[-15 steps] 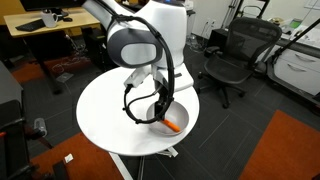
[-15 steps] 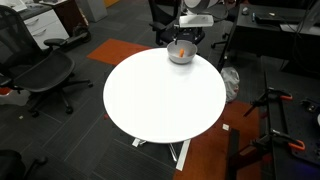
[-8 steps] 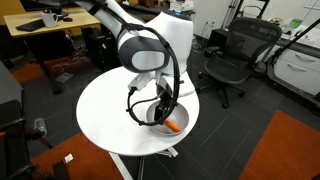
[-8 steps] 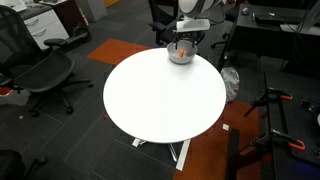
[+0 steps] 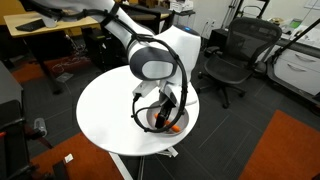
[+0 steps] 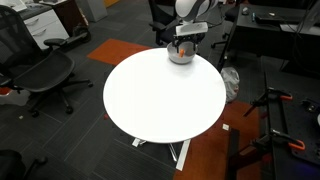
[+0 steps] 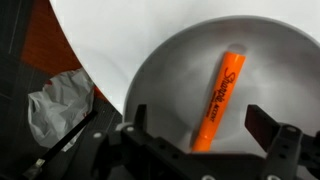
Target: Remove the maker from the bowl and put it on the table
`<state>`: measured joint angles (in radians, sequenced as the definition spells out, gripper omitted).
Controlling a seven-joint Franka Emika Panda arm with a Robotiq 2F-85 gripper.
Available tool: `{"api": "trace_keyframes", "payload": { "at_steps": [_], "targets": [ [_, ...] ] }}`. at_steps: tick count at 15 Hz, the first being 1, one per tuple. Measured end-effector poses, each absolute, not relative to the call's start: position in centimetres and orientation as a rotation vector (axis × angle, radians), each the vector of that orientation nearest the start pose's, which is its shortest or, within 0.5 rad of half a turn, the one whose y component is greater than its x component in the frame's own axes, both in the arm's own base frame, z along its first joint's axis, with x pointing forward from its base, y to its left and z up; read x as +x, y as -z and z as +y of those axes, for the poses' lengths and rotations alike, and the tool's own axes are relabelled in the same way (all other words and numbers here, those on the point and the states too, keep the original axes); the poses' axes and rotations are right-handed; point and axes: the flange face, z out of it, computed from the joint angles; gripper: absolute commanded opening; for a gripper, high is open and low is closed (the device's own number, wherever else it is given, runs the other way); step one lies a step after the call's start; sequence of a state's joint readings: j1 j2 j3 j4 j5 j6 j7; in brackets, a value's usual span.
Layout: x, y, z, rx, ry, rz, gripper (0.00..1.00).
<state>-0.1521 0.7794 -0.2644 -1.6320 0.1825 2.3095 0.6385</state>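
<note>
My gripper lowers into the bowl next and closes across the middle of the orange marker (image 5: pixel 174 127) (image 7: pixel 218 99), since that part already lies below, between the open fingers.
The orange marker (image 7: pixel 218 99) lies inside the light grey bowl (image 7: pixel 170 70), seen close in the wrist view. The gripper (image 7: pixel 200 128) is open, its two fingers either side of the marker's middle, not closed on it. In an exterior view the gripper (image 5: pixel 166 112) reaches down into the bowl (image 5: pixel 152 122) at the round white table's (image 5: pixel 110 115) edge, and the marker's orange tip (image 5: pixel 174 128) shows. In an exterior view the bowl (image 6: pixel 181 55) sits at the table's (image 6: pixel 165 95) far edge under the gripper (image 6: pixel 184 42).
Black office chairs (image 5: pixel 232 55) stand near the table. A wooden desk (image 5: pixel 45 25) is behind. A crumpled pale bag (image 7: pixel 55 100) lies on the floor beside the table edge. An orange carpet patch (image 5: pixel 290 150) is on the floor.
The arm has lowered and shifted toward the bowl, bringing the open fingers down around the marker. The marker and bowl have not moved.
</note>
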Motion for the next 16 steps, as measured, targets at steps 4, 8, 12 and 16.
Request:
{"api": "trace_keyframes", "payload": {
  "at_steps": [4,8,12,16],
  "targets": [
    [63.1,-15.1,-25.7,-2.726,-0.120,1.703,0.75],
    [63.5,-14.4,-25.8,-2.733,-0.118,1.698,0.52],
    [63.7,-14.0,-25.9,-2.738,-0.116,1.696,0.20],
    [64.0,-14.0,-25.9,-2.741,-0.107,1.693,0.03]
  ]
}}
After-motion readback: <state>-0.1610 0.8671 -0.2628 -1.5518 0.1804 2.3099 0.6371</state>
